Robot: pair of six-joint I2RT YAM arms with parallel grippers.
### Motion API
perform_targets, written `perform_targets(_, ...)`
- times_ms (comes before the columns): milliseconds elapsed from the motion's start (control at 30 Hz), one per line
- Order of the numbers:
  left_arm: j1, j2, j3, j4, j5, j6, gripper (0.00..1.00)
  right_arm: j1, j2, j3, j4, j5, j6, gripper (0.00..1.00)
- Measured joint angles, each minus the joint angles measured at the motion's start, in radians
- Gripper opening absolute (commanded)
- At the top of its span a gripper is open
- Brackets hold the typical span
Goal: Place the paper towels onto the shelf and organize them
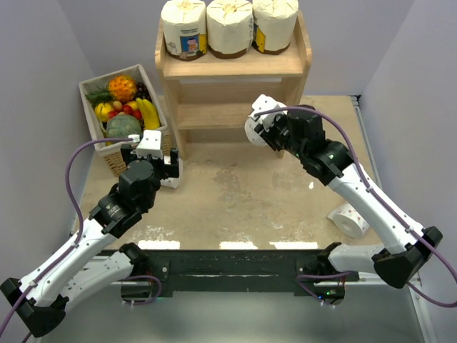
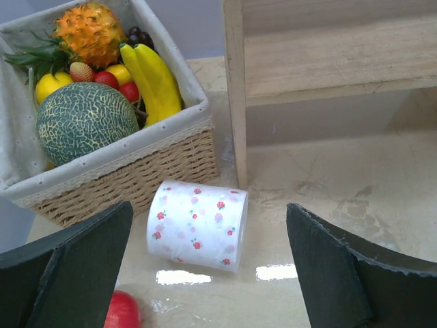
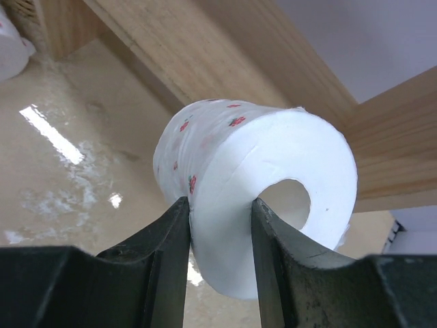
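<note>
I need to carry the small white roll outward with my right gripper next and release it on that board, as the bare lower-level end away from the basket lies outward.
Three large cream rolls (image 1: 230,27) stand on the top board of the wooden shelf (image 1: 235,66). My right gripper (image 1: 270,128) is shut on a small white flower-dotted roll (image 1: 254,123), held in the air in front of the lower tier. In the right wrist view the gripper (image 3: 220,232) pinches the wall of this roll (image 3: 273,184), one finger outside and one at the core hole. My left gripper (image 1: 153,163) is open above a second small roll (image 1: 173,179) lying on its side. In the left wrist view this roll (image 2: 198,224) lies ahead of the gripper (image 2: 208,273). A third small roll (image 1: 352,219) lies at the right.
The wicker fruit basket (image 1: 114,163) stands left of the shelf, close behind the second roll; its wall (image 2: 136,171) nearly touches the roll. The shelf's left side panel (image 2: 235,96) stands just behind that roll's right end. A red round thing (image 2: 123,311) lies by my left finger.
</note>
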Motion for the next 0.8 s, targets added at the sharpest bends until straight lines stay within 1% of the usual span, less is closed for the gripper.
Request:
perform_targets(167,0.0,0.0,0.0,0.0,-0.002,0.0,1.0,0.002,0.028,0.001,0.021,0.043,-0.119,0.29)
perform_targets(400,0.0,-0.001,0.0,0.0,-0.001,0.0,1.0,0.002,0.087,0.018,0.061,0.1,-0.23,0.29)
perform_targets(800,0.0,-0.002,0.0,0.0,-0.001,0.0,1.0,0.014,0.15,0.026,0.135,0.161,-0.333,0.29)
